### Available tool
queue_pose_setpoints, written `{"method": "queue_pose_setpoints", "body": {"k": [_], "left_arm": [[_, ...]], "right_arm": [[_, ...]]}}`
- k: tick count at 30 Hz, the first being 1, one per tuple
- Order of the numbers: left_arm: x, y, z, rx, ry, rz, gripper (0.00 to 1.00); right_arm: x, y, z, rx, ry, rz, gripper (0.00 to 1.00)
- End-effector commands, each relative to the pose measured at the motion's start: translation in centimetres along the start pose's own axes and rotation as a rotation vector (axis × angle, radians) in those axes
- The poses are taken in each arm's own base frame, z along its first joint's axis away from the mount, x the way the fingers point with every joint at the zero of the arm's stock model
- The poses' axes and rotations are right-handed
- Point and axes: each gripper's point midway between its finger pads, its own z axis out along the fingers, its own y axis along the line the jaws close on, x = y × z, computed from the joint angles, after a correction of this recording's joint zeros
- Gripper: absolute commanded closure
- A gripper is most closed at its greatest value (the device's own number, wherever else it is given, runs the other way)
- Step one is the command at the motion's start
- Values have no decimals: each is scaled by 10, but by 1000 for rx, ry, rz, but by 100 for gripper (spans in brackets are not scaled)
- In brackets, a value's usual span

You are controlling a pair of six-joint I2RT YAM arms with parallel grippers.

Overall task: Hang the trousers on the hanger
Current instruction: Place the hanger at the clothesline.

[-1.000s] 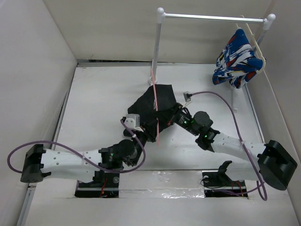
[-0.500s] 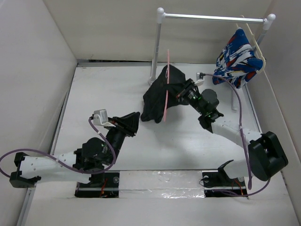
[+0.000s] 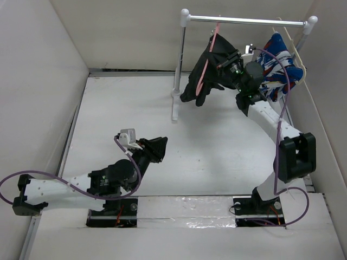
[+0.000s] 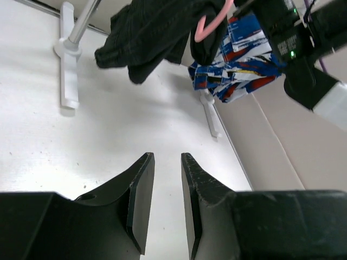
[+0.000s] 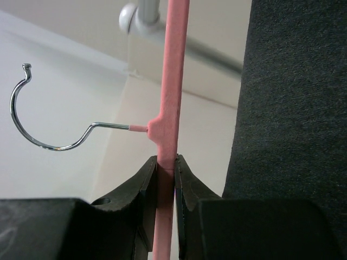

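My right gripper carries the hanger's still-empty hook outward over the white bar's bare middle (image 3: 236, 21) next, since it lies outward of my right gripper. Then my right gripper releases the hanger's pink bar.
The black trousers (image 3: 201, 81) hang draped over the pink hanger (image 3: 210, 55), held up just under the white rail (image 3: 244, 20). My right gripper (image 3: 230, 64) is shut on the hanger's pink bar. In the right wrist view the jaws (image 5: 166, 162) pinch the pink bar (image 5: 174, 81) just below the metal hook (image 5: 38, 130), with the trousers' cloth (image 5: 293, 108) on the right. My left gripper (image 3: 160, 144) is open and empty low over the table. The left wrist view shows its jaws (image 4: 165, 157) apart, with the trousers (image 4: 146, 27) and hanger (image 4: 209, 30) far ahead.
The rail stands on a white post (image 3: 179, 59) with a foot on the table. A blue, white and red patterned garment (image 3: 279, 65) hangs on a cream hanger (image 3: 298, 46) at the rail's right end, close beside my right gripper. White walls enclose the table.
My right arm has lifted the hanger with the trousers from the table up to the rail. My left arm has pulled back toward the near left, away from the trousers.
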Motion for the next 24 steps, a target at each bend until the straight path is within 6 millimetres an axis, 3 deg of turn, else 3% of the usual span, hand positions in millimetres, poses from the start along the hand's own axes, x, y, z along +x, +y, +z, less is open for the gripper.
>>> {"method": "queue_pose_setpoints", "body": {"k": [1, 5, 7, 12, 19, 24], "left_arm": [[11, 0, -2, 18, 32, -26, 76], [22, 8, -3, 0, 47, -30, 75], [22, 8, -3, -2, 47, -32, 75], [19, 7, -3, -4, 45, -26, 75], [22, 4, 0, -10, 47, -9, 74], [30, 0, 2, -4, 67, 0, 74]], "right_arm": [[-44, 72, 8, -214, -48, -73, 100], [-65, 71, 20, -205, -55, -90, 100], [-74, 57, 26, -166, -53, -97, 100], [-107, 57, 32, -179, -77, -117, 100], [-133, 48, 40, -137, -81, -144, 100], [-142, 24, 42, -76, -87, -172, 100]]}}
